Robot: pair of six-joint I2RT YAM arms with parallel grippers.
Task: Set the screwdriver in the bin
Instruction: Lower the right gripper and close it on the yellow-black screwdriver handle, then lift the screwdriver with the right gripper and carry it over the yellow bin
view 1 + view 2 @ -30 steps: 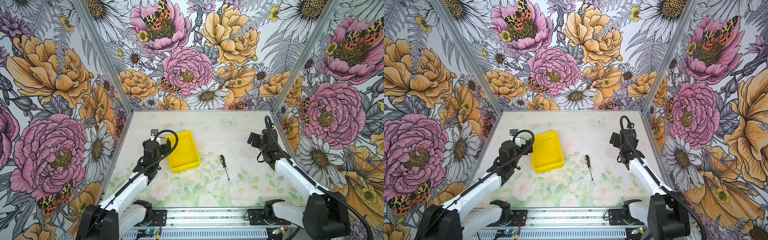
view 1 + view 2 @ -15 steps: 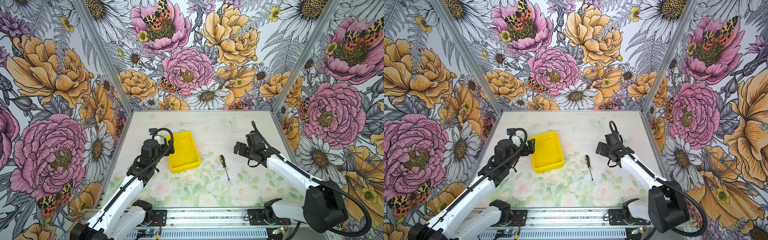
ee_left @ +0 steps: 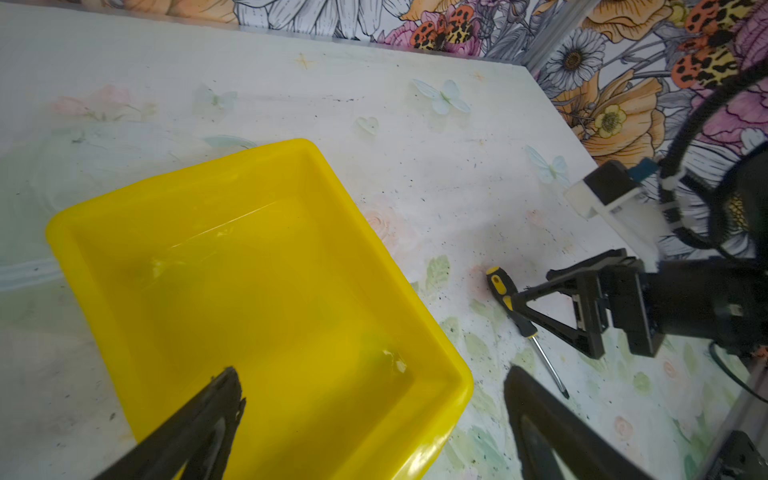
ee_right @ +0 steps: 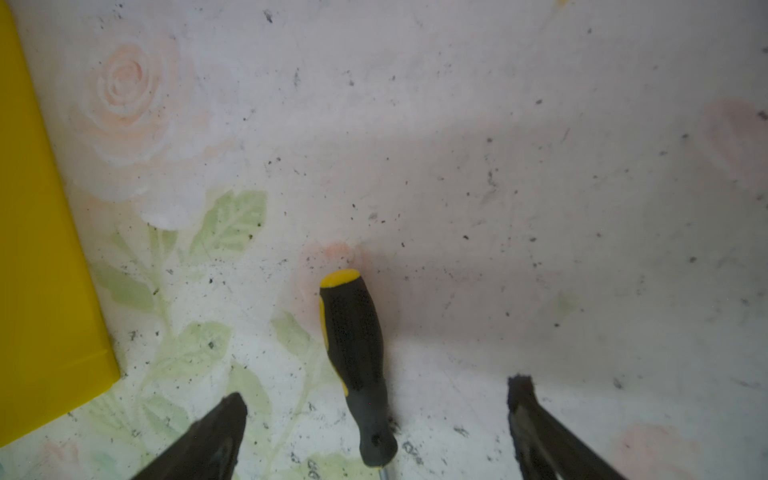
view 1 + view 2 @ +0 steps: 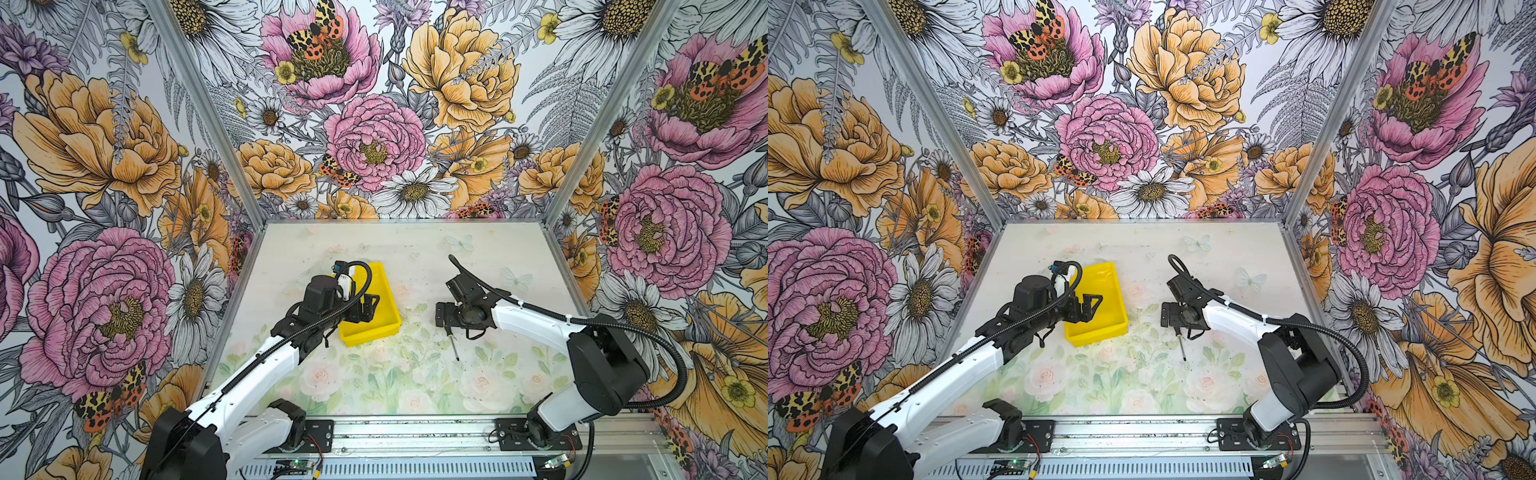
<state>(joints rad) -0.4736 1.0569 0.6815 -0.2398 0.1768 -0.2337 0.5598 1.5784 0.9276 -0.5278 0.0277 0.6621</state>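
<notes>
My right gripper comes down onto the middle of the black handle (image 4: 357, 356) next and closes, since its open fingers already stand on either side.
The screwdriver (image 4: 353, 345), black-handled with yellow accents, lies flat on the table right of the bin. In both top views only its thin shaft (image 5: 454, 345) (image 5: 1182, 348) shows below my right gripper (image 5: 445, 321) (image 5: 1170, 318). That gripper (image 4: 378, 390) is open and low over the handle, with one finger on each side and apart from it. The yellow bin (image 5: 374, 330) (image 5: 1100, 329) (image 3: 199, 178) is empty. My left gripper (image 5: 368, 305) (image 3: 374, 378) is open, one finger over the bin's inside and one past its wall.
Flowered walls close in the table on three sides, and an aluminium rail (image 5: 415, 436) with both arm bases runs along the front. The bin's side wall (image 4: 41, 249) stands a short way from the screwdriver handle.
My right gripper has swung left and down, from beside the right wall to over the screwdriver handle. My left gripper has moved right, over the bin.
</notes>
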